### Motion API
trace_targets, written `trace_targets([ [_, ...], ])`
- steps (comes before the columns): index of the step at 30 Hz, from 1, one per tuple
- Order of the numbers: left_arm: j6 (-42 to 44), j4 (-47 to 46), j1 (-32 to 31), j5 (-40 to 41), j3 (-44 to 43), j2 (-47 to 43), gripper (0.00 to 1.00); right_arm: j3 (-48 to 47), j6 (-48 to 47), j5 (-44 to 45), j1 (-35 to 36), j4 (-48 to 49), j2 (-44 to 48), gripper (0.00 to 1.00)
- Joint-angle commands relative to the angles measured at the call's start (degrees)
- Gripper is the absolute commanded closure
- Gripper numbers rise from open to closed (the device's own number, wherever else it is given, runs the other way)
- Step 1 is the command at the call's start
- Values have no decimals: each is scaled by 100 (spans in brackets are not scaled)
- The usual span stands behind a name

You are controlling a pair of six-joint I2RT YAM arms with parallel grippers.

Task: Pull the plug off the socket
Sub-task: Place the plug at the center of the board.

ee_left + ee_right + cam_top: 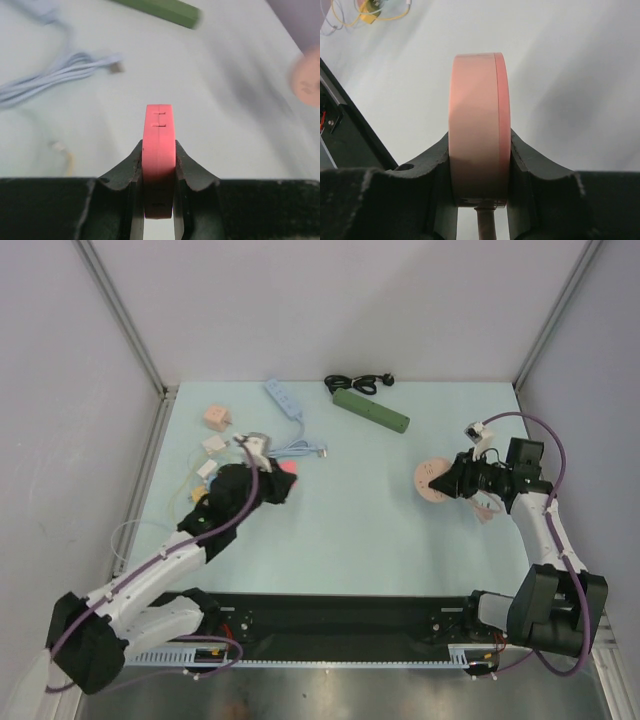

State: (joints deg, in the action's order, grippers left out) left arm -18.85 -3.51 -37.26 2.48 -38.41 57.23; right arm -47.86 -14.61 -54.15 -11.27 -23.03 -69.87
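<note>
The plug is clear of the socket, so my left gripper will next move it down and to the left in the top view, beside the yellow wires, and then let go of it.
A flat red plug (159,145) stands on edge between the fingers of my left gripper (159,167), which is shut on it. In the top view this plug (291,471) sits at the left gripper (283,484), left of the table's middle. My right gripper (479,165) is shut on a round pink socket (477,130), gripped across its thickness, with its cord stub showing below. From above, the socket (430,481) is at the right gripper (452,483) on the right side. Plug and socket are well apart, with bare table between them.
A green power strip (372,412) and a coiled black cable (358,383) lie at the back. A blue power strip (283,397) with its bundled cable (298,449), a pink adapter (214,417), a white adapter (212,444) and yellow wires (195,480) lie back left.
</note>
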Motion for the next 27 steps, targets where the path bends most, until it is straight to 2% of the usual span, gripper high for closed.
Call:
trace_targets([
  [1,-1513,-607,1165,-476,569,-581,100,-66,-77,-412,-16,193,272,100],
  [4,-1936,-598,2507,-827,809,-468,100,-83,-68,-447,-25,185,254,100],
  [8,-2377,-617,3503,-1232,775,216,100,-92,-51,-482,-33,193,245,100],
  [11,-2386,-441,3882,-1171,371,972,100,-92,-51,-509,-33,184,228,100],
  [16,-2351,-458,4173,-1013,-192,1965,100,-92,-59,-535,-42,176,210,100],
  [23,-2123,-361,4226,-863,-825,2923,99,-92,-51,-553,-77,176,175,100],
  [27,-2000,-317,4244,-837,-1071,3284,96,-92,-51,-553,-95,184,166,100],
])
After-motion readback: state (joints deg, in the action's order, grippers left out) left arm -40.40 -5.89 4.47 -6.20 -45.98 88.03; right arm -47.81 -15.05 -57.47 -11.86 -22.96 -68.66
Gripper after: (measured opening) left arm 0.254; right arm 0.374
